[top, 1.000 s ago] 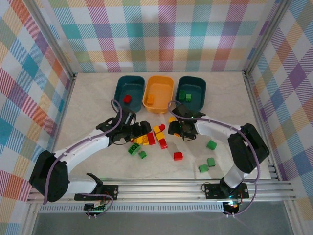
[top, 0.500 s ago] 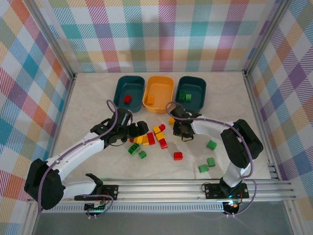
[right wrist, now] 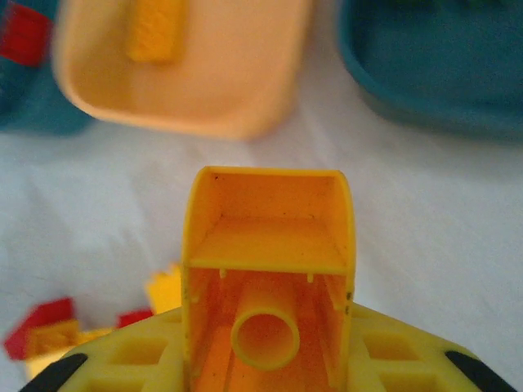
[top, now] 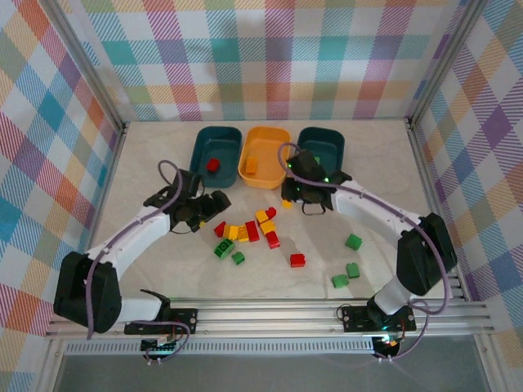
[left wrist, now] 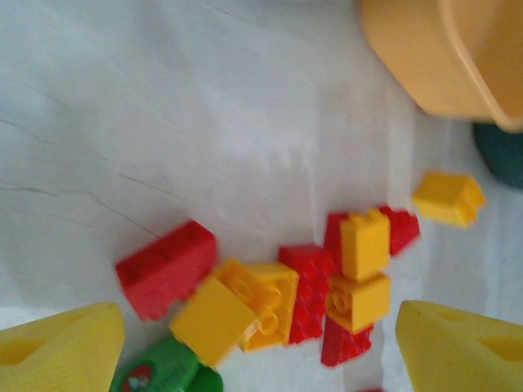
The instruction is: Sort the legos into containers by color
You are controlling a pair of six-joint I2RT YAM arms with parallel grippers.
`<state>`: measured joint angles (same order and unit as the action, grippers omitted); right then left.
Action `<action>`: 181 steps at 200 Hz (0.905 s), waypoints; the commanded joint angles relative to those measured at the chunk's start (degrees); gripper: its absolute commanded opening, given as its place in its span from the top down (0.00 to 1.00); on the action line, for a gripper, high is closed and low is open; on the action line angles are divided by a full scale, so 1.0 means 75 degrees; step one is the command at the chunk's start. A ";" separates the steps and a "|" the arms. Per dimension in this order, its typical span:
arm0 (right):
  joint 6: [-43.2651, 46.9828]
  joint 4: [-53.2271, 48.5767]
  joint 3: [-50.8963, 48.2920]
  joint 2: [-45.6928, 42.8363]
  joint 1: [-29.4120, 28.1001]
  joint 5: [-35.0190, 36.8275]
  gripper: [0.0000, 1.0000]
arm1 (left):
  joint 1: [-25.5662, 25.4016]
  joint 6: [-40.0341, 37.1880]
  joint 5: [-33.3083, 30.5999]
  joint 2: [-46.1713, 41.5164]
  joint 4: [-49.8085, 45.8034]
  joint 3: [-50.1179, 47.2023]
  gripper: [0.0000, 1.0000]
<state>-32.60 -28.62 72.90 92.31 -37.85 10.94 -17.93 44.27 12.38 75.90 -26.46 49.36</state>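
Note:
My right gripper should move outward over the bare bottom of the orange-yellow tub (top: 264, 155) next and release the matching brick, as a yellow one is already there.
My right gripper (top: 296, 191) is shut on a yellow-orange brick (right wrist: 268, 269), whose hollow underside faces the wrist camera. It hangs just in front of the orange-yellow tub (top: 264, 155), which holds one yellow brick (top: 252, 167). The left teal tub (top: 216, 151) holds a red brick (top: 212, 165); the right teal tub (top: 323, 147) holds green bricks (top: 309, 159). My left gripper (top: 212, 207) is open with nothing between its fingers, just left of the pile of red and yellow bricks (top: 253, 229). In the left wrist view a red brick (left wrist: 166, 268) and joined yellow bricks (left wrist: 237, 306) lie between the spread fingers (left wrist: 65, 347).
Two green bricks (top: 223, 248) lie below the pile, a single red one (top: 297, 260) further right, and three green ones (top: 352, 269) at the right front. A lone yellow brick (top: 287, 202) rests under the right arm. Metal rails edge the table.
The right gripper has risen from the table with the yellow-orange brick and moved toward the tubs. The left gripper has drawn back left, away from the pile.

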 commanded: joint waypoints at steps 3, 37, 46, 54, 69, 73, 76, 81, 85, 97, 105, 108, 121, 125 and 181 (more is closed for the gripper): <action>0.0831 -0.0007 0.1230 0.1091 0.0046 -0.0491 0.78 | 0.0343 0.0322 0.0672 0.0123 -0.0349 -0.0027 0.16; 0.1241 -0.0475 0.3252 0.2901 0.0330 -0.0923 0.78 | 0.0294 0.0120 0.0569 -0.0435 -0.0746 -0.0279 0.15; 0.1389 -0.0739 0.3885 0.3425 0.0370 -0.0981 0.79 | 0.0293 0.0127 0.0616 -0.0603 -0.0778 -0.0412 0.15; 0.1521 -0.0928 0.4387 0.3842 0.0388 -0.0962 0.79 | 0.0282 0.0121 0.0644 -0.0744 -0.0815 -0.0536 0.15; 0.1644 -0.1249 0.5222 0.4506 0.0432 -0.0842 0.79 | 0.0270 0.0099 0.0645 -0.0955 -0.0937 -0.0683 0.16; 0.1664 -0.1350 0.5406 0.4668 0.0445 -0.0828 0.78 | 0.0268 0.0076 0.0650 -0.1006 -0.0974 -0.0690 0.16; 0.1673 -0.1403 0.5580 0.4781 0.0451 -0.0826 0.78 | 0.0270 0.0059 0.0652 -0.1032 -0.1006 -0.0701 0.15; 0.1675 -0.1510 0.5814 0.4955 0.0472 -0.0816 0.78 | 0.0270 0.0021 0.0658 -0.1071 -0.1056 -0.0702 0.15; 0.1669 -0.1598 0.5995 0.5088 0.0492 -0.0772 0.78 | 0.0270 -0.0004 0.0677 -0.1115 -0.1090 -0.0683 0.15; 0.1675 -0.1860 0.6451 0.5430 0.0543 -0.0722 0.77 | 0.0250 -0.0098 0.0750 -0.1210 -0.1177 -0.0617 0.16; 0.1709 -0.1989 0.6720 0.5607 0.0577 -0.0772 0.75 | 0.0226 -0.0187 0.0807 -0.1277 -0.1201 -0.0567 0.16; 0.1719 -0.2047 0.6820 0.5699 0.0590 -0.0810 0.74 | 0.0209 -0.0220 0.0820 -0.1308 -0.1206 -0.0554 0.16; 0.1768 -0.2282 0.7272 0.6020 0.0634 -0.0940 0.67 | 0.0083 -0.0368 0.0763 -0.1377 -0.1240 -0.0440 0.16; 0.1799 -0.2350 0.7412 0.6105 0.0639 -0.0960 0.62 | 0.0031 -0.0399 0.0723 -0.1378 -0.1275 -0.0416 0.16; 0.2170 -0.2487 0.7550 0.5570 0.0652 -0.0822 0.40 | -0.1182 -0.0682 0.0158 -0.1124 -0.1533 0.0236 0.19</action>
<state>-18.33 -44.88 129.12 138.78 -32.91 4.23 -22.61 41.47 15.49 66.70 -36.12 47.57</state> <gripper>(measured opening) 0.589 0.816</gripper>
